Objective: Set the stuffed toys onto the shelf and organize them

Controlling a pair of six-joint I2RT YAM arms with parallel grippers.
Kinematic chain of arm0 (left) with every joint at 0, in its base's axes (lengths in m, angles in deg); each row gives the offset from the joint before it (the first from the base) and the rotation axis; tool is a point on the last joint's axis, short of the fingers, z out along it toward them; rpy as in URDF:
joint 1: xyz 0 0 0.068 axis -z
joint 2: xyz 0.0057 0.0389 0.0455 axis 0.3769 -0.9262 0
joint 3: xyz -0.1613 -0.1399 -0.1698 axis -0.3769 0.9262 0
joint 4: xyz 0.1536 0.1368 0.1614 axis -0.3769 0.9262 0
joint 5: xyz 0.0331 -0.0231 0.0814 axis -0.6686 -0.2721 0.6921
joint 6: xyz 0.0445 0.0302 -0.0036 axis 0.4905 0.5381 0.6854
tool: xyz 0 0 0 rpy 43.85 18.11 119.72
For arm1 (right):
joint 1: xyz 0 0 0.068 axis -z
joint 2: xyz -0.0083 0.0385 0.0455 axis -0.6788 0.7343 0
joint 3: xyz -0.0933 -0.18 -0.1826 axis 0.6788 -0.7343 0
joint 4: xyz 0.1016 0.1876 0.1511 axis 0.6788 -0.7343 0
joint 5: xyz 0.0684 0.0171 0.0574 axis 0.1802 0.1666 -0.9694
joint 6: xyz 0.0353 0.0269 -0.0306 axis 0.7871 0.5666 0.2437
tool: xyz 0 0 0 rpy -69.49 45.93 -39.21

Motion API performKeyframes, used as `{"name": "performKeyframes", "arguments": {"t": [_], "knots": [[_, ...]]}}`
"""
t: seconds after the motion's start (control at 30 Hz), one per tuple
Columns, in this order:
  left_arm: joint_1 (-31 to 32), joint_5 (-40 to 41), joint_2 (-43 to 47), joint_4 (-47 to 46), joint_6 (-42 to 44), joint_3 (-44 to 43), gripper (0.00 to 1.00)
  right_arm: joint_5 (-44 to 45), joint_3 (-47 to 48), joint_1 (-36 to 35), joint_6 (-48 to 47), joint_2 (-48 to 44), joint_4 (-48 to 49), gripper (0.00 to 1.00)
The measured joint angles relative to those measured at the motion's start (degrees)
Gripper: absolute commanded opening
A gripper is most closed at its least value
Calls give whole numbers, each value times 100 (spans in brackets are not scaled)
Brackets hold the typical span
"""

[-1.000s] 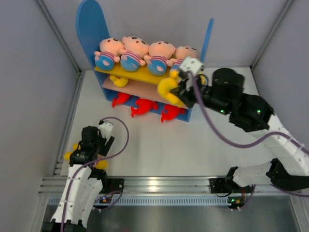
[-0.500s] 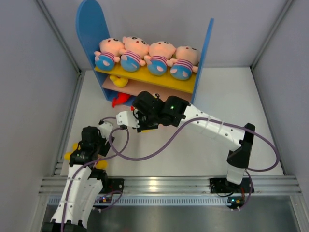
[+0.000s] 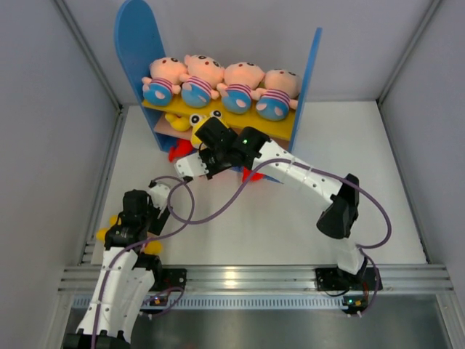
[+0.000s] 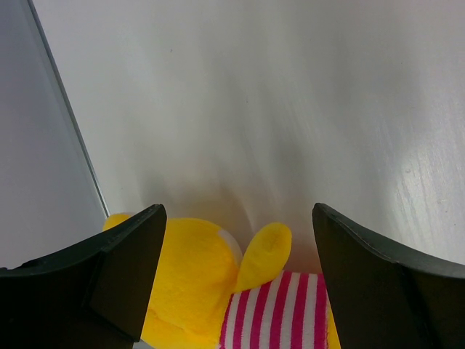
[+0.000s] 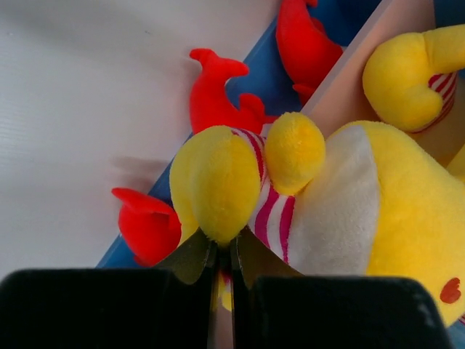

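My yellow toy still hangs over the board's edge, so next I will push my right gripper outward, where the pinkish lower board (image 3: 187, 136) (image 5: 430, 136) is, and release the toy next to the other one.
The shelf (image 3: 134, 43) stands at the back with several baby dolls (image 3: 200, 80) in a row on its yellow upper board. Red sharks (image 3: 180, 150) lie under the lower board; they also show in the right wrist view (image 5: 218, 91). My right gripper (image 3: 205, 125) is shut on a yellow striped-shirt toy (image 5: 363, 211), pinching it at the jaws (image 5: 225, 251), at the front of the pinkish lower board beside another yellow toy (image 5: 403, 83). My left gripper (image 4: 236, 218) is open just above a third yellow toy (image 4: 189, 283) near the left wall (image 3: 107, 231).
A metal rail (image 3: 240, 278) runs along the near edge. Grey walls close in both sides, with the left wall's frame (image 4: 65, 116) close to the left gripper. The right arm's purple cable (image 3: 240, 196) loops over the white floor.
My right arm has swung from the shelf's right end leftward with the yellow toy and now holds it at the lower board, left of the middle. The left arm has not moved.
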Motion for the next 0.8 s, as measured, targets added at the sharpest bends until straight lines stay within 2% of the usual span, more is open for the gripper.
{"name": "performKeyframes", "arguments": {"t": [0.23,0.53,0.8], "knots": [[0,-2,0,0,0,0,88,-538,92,483,-164,363,138,0],[0,-22,0,-2,0,0,88,-844,186,940,192,748,431,0],[0,-31,0,-2,0,0,88,-1169,-162,1010,479,752,669,0]]}}
